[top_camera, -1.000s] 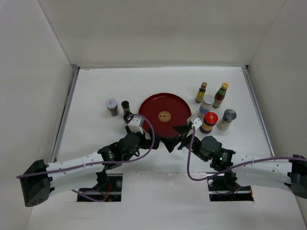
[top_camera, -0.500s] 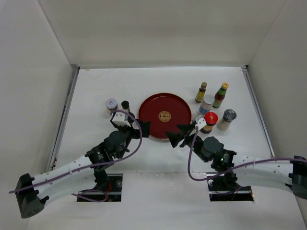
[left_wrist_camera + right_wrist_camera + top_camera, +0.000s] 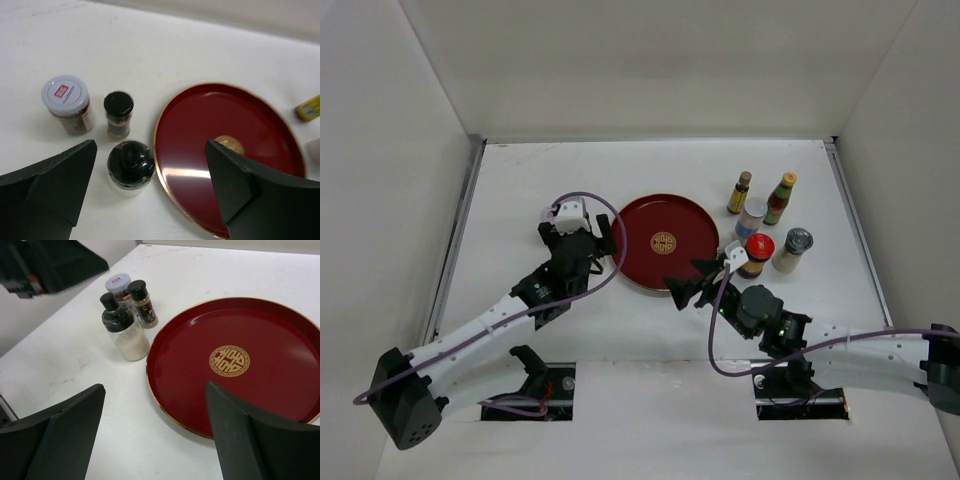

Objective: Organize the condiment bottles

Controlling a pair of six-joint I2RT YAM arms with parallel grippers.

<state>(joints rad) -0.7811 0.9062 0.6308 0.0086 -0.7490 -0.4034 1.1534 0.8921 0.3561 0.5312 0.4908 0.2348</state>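
Note:
I need to lower my left gripper next until its open fingers are on either side of the powder bottle's black cap [image 3: 131, 163], because the powder bottle stands upright and already shows between them.
Three bottles stand left of the round red tray [image 3: 642, 218]: a lilac-capped jar [image 3: 65, 95], a small black-capped spice bottle [image 3: 118, 106] and a black-capped bottle of white powder [image 3: 131, 162]. My left gripper [image 3: 577, 238] hovers open above them and hides them in the top view; the powder bottle lies between its fingers [image 3: 150, 147]. Right of the tray stand a brown-capped bottle [image 3: 740, 192], a yellow-capped red bottle [image 3: 780, 197], a white jar [image 3: 752, 215], a red-capped jar [image 3: 756, 253] and a grey-capped bottle [image 3: 791, 249]. My right gripper [image 3: 688, 285] is open and empty over the tray's near edge [image 3: 155, 387].
The red tray [image 3: 235, 360] has a gold emblem and nothing on it. White walls enclose the table at the left, back and right. The left gripper shows at the top left of the right wrist view [image 3: 50, 262].
My left arm has swung away from the near tray edge, up and left, and now sits over the three left bottles. The right gripper has stayed by the tray's near edge.

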